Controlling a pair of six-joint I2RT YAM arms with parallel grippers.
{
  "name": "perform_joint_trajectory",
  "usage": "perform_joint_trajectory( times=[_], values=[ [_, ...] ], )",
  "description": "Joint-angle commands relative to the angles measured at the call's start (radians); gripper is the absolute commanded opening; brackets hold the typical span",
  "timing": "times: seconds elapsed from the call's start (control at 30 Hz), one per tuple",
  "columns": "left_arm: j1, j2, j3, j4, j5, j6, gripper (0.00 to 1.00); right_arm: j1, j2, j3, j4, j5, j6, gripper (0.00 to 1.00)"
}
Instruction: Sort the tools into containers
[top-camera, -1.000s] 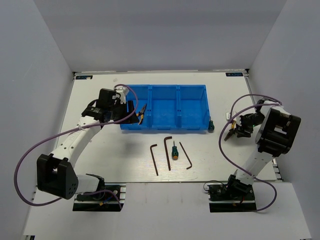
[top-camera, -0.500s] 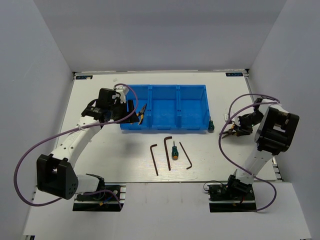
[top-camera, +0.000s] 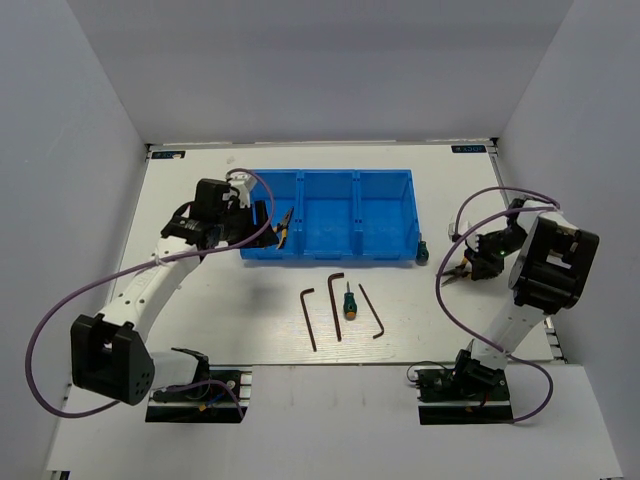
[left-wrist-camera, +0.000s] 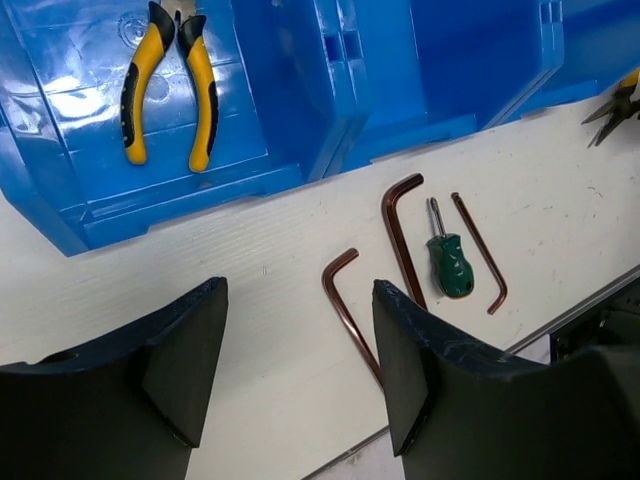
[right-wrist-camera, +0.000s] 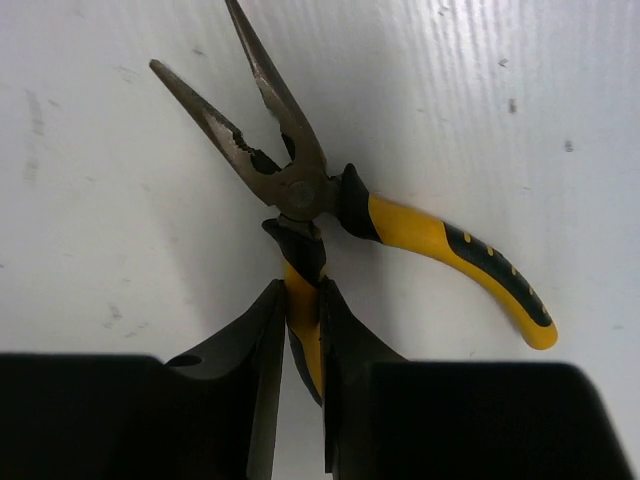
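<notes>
My right gripper will next lift, swing to the left in the top view over the section of the blue bin holding the matching pliers (top-camera: 276, 203) and let go.
The blue bin (top-camera: 330, 215) has three compartments. One pair of yellow-handled pliers (top-camera: 284, 226) lies in its left compartment and also shows in the left wrist view (left-wrist-camera: 168, 85). My left gripper (top-camera: 262, 222) is open and empty above the bin's near left edge (left-wrist-camera: 298, 292). My right gripper (top-camera: 466, 264) is shut on one handle of a second pair of pliers (right-wrist-camera: 300, 190), its nose spread, low over the table right of the bin. Three hex keys (top-camera: 309, 318) (top-camera: 336, 305) (top-camera: 372, 311) and the green screwdriver (top-camera: 349, 301) lie in front of the bin. A small green-tipped tool (top-camera: 423, 250) lies by the bin's right corner.
White walls close in the table on three sides. The arm bases (top-camera: 195, 392) (top-camera: 462, 388) stand at the near edge. Purple cables (top-camera: 60, 320) loop beside each arm.
My right gripper has shifted slightly left and toward the near edge with the pliers in it. My left arm has hardly moved.
</notes>
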Motion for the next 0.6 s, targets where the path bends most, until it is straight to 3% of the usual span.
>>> perform_joint_trajectory(
  times=[0.0, 0.17, 0.4, 0.53, 0.57],
  values=[
    [-0.005, -0.057, -0.03, 0.033, 0.023, -0.003, 0.7, -0.001, -0.069, 0.055, -0.184, -0.089, 0.139, 0.0],
    [-0.005, -0.088, -0.05, 0.064, 0.032, -0.013, 0.7, 0.024, -0.241, 0.077, -0.348, -0.236, 0.142, 0.0],
    [-0.005, -0.137, -0.079, 0.084, 0.032, -0.013, 0.7, 0.082, -0.332, 0.183, -0.535, -0.406, 0.123, 0.0],
    [-0.005, -0.194, -0.079, 0.094, 0.006, -0.022, 0.7, 0.183, -0.4, 0.221, -0.473, -0.496, 0.232, 0.0],
    [-0.005, -0.223, -0.079, 0.094, -0.026, -0.022, 0.7, 0.261, -0.41, 0.215, -0.348, -0.515, 0.307, 0.0]
  ],
)
